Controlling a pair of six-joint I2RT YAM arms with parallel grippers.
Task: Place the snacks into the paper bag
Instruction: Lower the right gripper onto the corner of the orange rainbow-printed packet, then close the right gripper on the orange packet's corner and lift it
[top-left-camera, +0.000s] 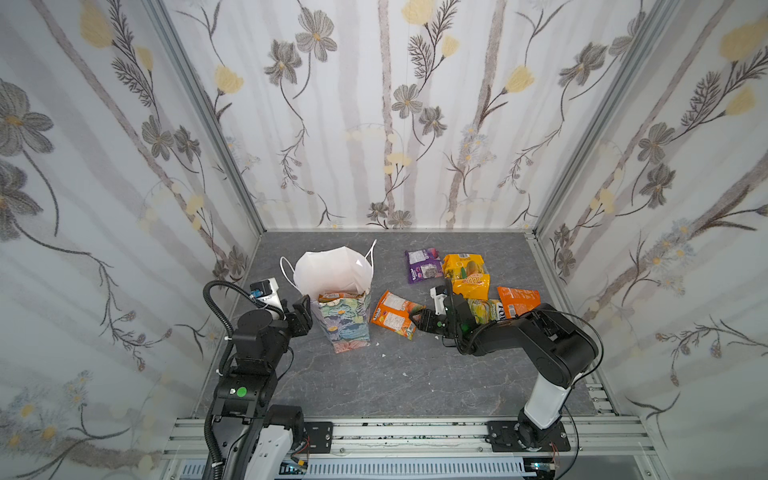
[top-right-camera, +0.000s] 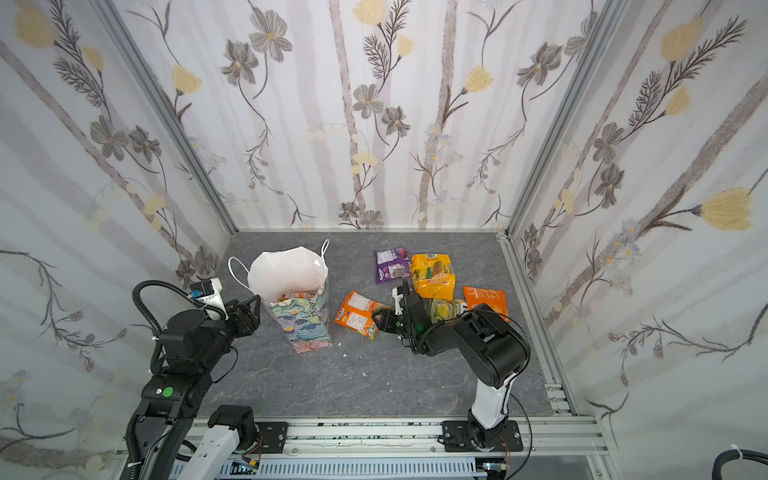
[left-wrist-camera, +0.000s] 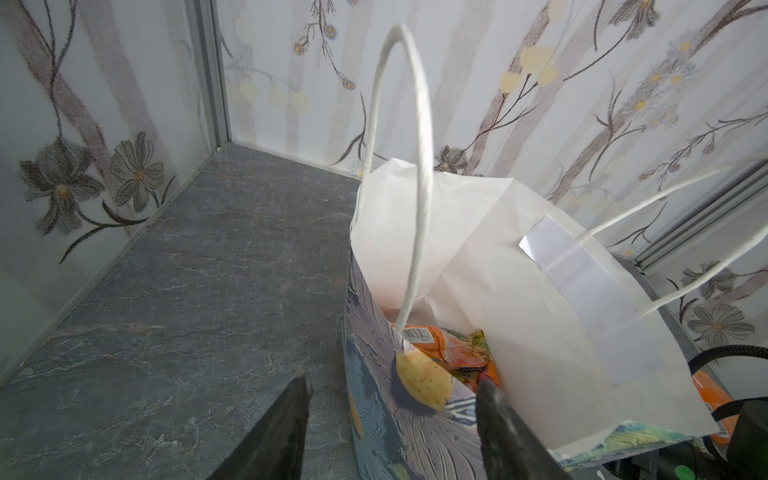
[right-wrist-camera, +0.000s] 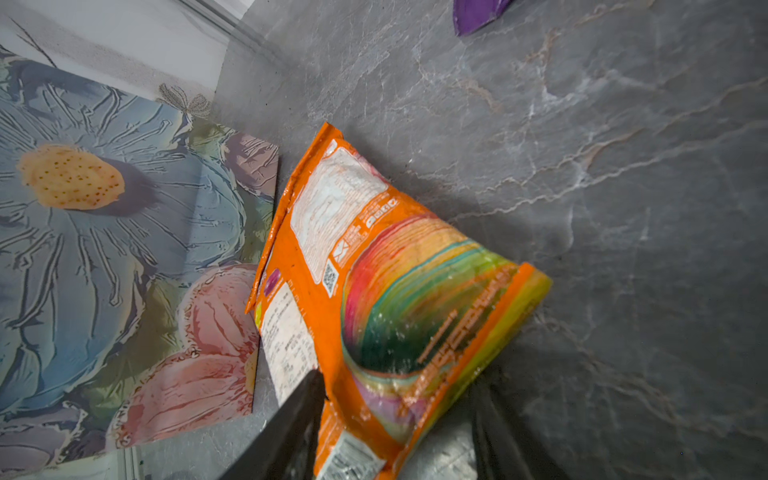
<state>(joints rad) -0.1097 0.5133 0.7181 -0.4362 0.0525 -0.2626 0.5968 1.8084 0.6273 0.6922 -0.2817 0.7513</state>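
Observation:
The orange packet's rainbow-striped edge (top-left-camera: 412, 321) (right-wrist-camera: 409, 438) is already between the fingers of my right gripper, so I need to keep that gripper low where it is and close its fingers on that edge next.
The paper bag (top-left-camera: 347, 332) (top-right-camera: 309, 332) stands upright at centre left, mouth open, with orange snacks (left-wrist-camera: 449, 345) inside. My left gripper (top-left-camera: 305, 316) (left-wrist-camera: 395, 380) is open just left of the bag, both fingers outside it. An orange rainbow-striped packet (top-left-camera: 395, 318) (right-wrist-camera: 374, 270) lies tilted on the floor just right of the bag (right-wrist-camera: 104, 249). My right gripper (top-left-camera: 417, 318) (right-wrist-camera: 399, 374) is open around that packet's near end; one finger touches it, the other stands apart. Behind lie a purple packet (top-left-camera: 424, 266), yellow packets (top-left-camera: 463, 266), a green-yellow one (top-left-camera: 484, 311) and an orange one (top-left-camera: 517, 301).
Flower-papered walls close in the grey marbled floor (top-left-camera: 374, 382) on three sides. An aluminium rail (top-left-camera: 415, 432) carrying both arm bases runs along the front. A few white crumbs (top-left-camera: 384, 355) lie in front of the bag. The bag's cord handles (left-wrist-camera: 419, 166) stand up above its mouth.

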